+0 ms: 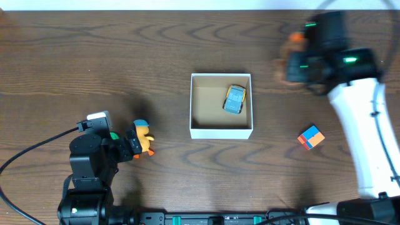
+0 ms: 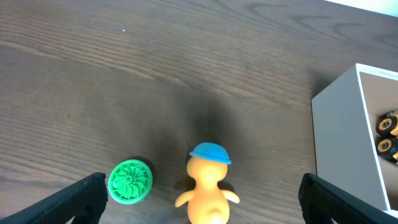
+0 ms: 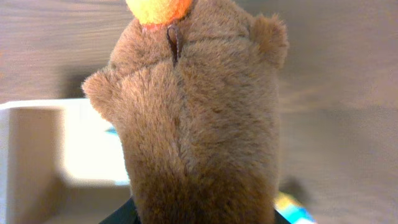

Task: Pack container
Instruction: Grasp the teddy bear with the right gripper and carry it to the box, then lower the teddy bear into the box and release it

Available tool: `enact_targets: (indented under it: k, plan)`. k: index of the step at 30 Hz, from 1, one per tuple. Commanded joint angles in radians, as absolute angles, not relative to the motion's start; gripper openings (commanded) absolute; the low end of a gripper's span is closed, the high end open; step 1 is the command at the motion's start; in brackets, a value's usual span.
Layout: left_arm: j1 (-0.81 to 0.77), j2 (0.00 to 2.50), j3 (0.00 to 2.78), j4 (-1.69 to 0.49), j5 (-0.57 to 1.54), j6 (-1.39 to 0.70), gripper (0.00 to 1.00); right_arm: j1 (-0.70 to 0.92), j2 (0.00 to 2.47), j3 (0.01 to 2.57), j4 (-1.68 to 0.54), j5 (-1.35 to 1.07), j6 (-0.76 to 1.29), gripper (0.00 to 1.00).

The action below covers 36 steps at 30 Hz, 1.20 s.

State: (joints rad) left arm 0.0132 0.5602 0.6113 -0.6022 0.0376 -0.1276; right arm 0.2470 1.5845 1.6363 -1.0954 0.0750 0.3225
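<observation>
My right gripper is about to move over past the toy car [image 1: 235, 99] and bring the plush toy down into the empty side of the box by the duck.
The container [image 1: 220, 130] is a small white box with a tan inside at the table's middle, holding a blue-and-yellow toy car [image 1: 235, 99]. It also shows in the left wrist view [image 2: 339, 143] and, blurred, in the right wrist view [image 3: 37, 124]. My left gripper [image 1: 134, 146] is open and empty above the table, near a yellow duck with a blue cap [image 2: 208, 186]. A green disc [image 2: 130, 182] lies just left of the duck. My right gripper [image 1: 300, 60] is shut on a brown plush toy [image 3: 199, 124], held right of and beyond the box.
A multicoloured cube [image 1: 310, 137] lies on the table right of the box, below the right arm. The dark wooden table [image 1: 94, 56] runs bare to the left and the back.
</observation>
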Motion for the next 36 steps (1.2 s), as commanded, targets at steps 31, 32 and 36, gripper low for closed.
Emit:
enact_targets:
  k: [31,32,36]
  plan:
    - [0.019,0.561,0.637,-0.606,0.025,-0.130,0.98,0.681,2.043,1.640,-0.900,0.079,0.956,0.09]
    - [0.019,0.561,0.637,-0.607,0.025,-0.130,0.98,0.680,2.043,1.640,-0.893,0.081,0.953,0.15]
    - [0.019,0.561,0.637,-0.617,0.025,-0.130,0.98,0.679,2.042,1.640,-0.847,0.086,0.913,0.49]
